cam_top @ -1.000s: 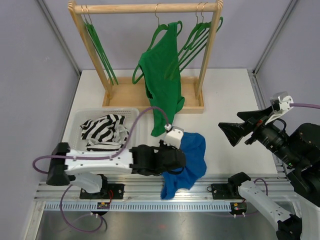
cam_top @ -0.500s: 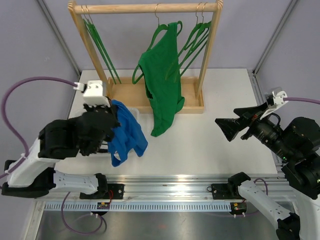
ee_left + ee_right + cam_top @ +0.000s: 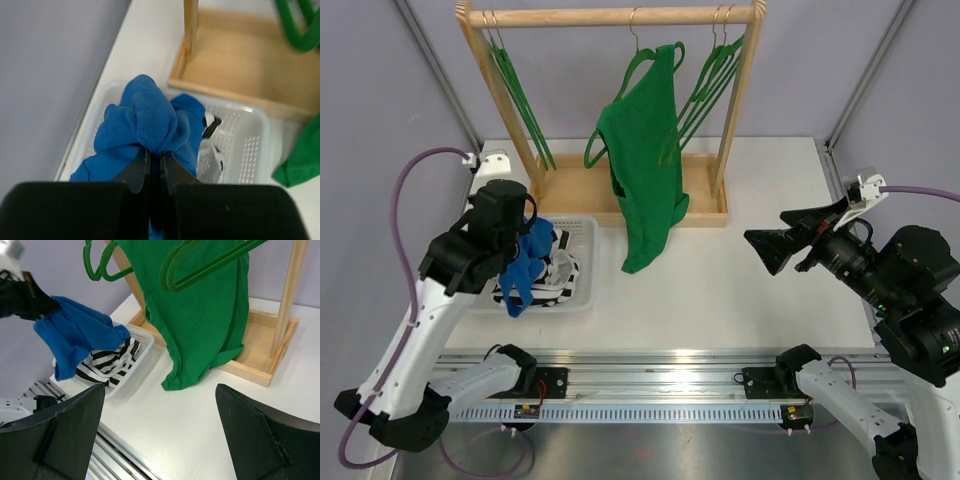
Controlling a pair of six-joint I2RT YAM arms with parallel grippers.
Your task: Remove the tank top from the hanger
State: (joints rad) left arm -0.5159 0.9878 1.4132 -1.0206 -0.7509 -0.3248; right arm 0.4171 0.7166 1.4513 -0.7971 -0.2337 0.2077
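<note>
My left gripper lowers the blue garment into the white basket onto the striped one next, because the blue garment still hangs above the basket.
A green tank top hangs on a green hanger from the wooden rack's rail; its hem reaches the table. It also shows in the right wrist view. My left gripper is shut on a blue garment and holds it above the white basket, left of the rack. In the left wrist view the blue garment is bunched between the closed fingers. My right gripper is open and empty, raised to the right of the green tank top.
The basket holds a black-and-white striped garment. Empty green hangers hang at the rack's left end and more at its right. The rack's wooden base stands behind the tank top's hem.
My left arm has lifted the blue garment from the table's front, swung it left and brought it over the basket. The right gripper has drifted slightly left.
</note>
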